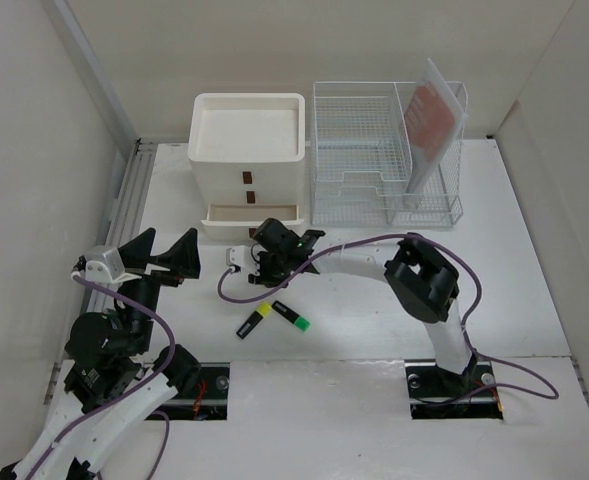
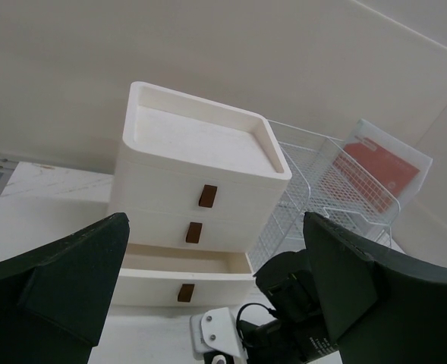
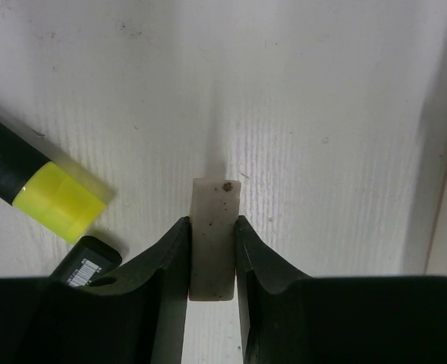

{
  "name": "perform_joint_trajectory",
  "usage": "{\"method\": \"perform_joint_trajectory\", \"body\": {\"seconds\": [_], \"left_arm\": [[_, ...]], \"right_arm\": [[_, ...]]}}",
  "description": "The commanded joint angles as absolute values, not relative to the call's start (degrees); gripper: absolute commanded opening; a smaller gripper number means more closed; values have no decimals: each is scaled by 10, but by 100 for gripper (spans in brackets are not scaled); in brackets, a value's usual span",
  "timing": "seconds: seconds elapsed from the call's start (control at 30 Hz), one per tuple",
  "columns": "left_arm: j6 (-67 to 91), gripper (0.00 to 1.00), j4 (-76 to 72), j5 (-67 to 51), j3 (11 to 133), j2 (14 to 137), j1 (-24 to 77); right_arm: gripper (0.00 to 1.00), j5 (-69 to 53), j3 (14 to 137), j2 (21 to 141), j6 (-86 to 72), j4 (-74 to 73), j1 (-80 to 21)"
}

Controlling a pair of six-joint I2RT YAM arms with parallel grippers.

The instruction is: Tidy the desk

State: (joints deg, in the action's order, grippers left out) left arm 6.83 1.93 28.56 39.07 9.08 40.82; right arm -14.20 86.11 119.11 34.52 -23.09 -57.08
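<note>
The robot's right gripper will next lift, turn and move outward over the bottom drawer, which stands pulled open, to release the eraser (image 3: 215,199) inside.
The white desk (image 1: 504,270) carries everything in view. My right gripper (image 1: 270,264) reaches down to the desk in front of the drawer unit. In the right wrist view it (image 3: 212,225) is shut on a small off-white eraser (image 3: 215,199), which it holds flat just above the desk surface (image 3: 322,91). A yellow-capped highlighter (image 1: 255,319) and a green-capped one (image 1: 292,317) lie just in front of it; the yellow cap (image 3: 60,202) shows close to the left finger. My left gripper (image 1: 166,255) is open and empty above the desk's left side, and in its wrist view it (image 2: 215,227) faces the drawer unit.
A white drawer unit (image 1: 248,160) with brown handles stands at the back, its bottom drawer (image 1: 246,221) pulled open and looking empty (image 2: 181,262). A white wire-mesh rack (image 1: 374,160) beside it holds a red-and-white packet (image 1: 436,115). Beige walls enclose the desk.
</note>
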Motion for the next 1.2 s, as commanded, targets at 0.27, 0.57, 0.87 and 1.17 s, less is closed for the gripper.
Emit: {"method": "perform_joint_trajectory", "body": {"seconds": [0.27,0.57,0.87,1.17], "left_arm": [[60,98,-11,293,391,83,410],[60,98,-11,293,391,83,410],[60,98,-11,293,386,83,410],[60,98,-11,293,386,89,410]], "right_arm": [[0,-118,866,1131,345,-219,-575],[0,1,871,1095,358,-178,-575],[0,87,926,1102,388,-148,-570],[0,117,983,1143,398,-130,-530]]}}
